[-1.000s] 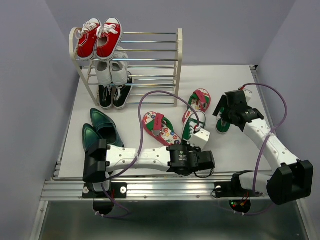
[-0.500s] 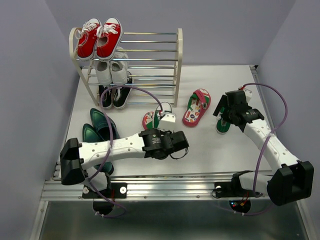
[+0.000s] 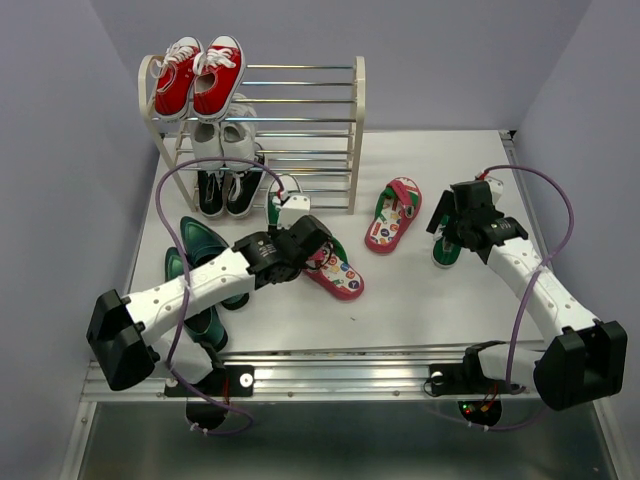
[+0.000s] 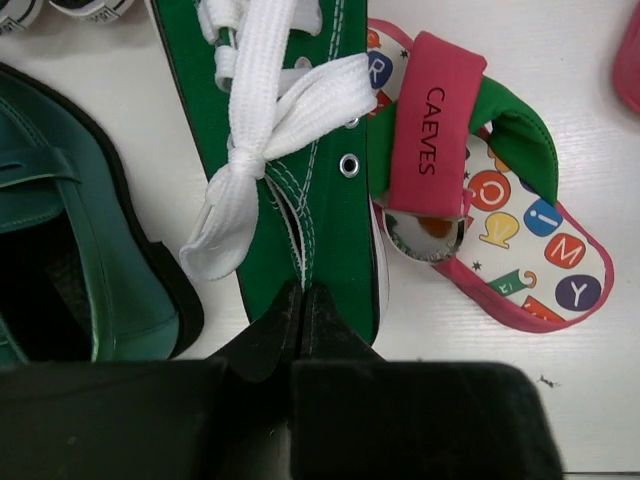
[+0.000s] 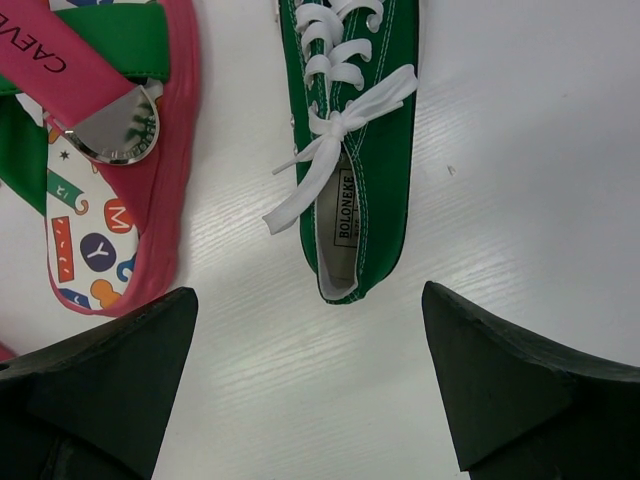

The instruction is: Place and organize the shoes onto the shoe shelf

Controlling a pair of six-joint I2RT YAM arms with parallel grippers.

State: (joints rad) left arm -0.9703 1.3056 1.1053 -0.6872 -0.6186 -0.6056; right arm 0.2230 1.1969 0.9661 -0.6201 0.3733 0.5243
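The left gripper needs to push the green sneaker outward next to the empty spot beside the black sneakers on the shoe shelf's bottom level, and release it there.
My left gripper [image 3: 298, 240] is shut on the heel of a green canvas sneaker [image 3: 273, 207] and holds it just in front of the shoe shelf [image 3: 357, 120]. In the left wrist view my left gripper [image 4: 302, 300] pinches the sneaker's [image 4: 330, 200] heel rim, beside a red-pink flip-flop [image 4: 480, 200] and a teal loafer [image 4: 60, 250]. My right gripper [image 3: 455, 225] is open and hovers over the second green sneaker [image 3: 446, 252], which shows in the right wrist view [image 5: 360, 130] between the spread fingers [image 5: 100, 380]. The other flip-flop [image 3: 393, 213] lies mid-table.
Red sneakers [image 3: 200, 78] sit on the shelf's top tier, white sneakers [image 3: 225, 140] and black sneakers [image 3: 225, 190] below, all at the left end. Two teal loafers [image 3: 205, 250] lie front left under my left arm. A flip-flop [image 3: 335, 272] lies beside the left gripper.
My left arm has swung left and toward the shelf, carrying the green sneaker from the right-centre of the table. The right arm has not moved.
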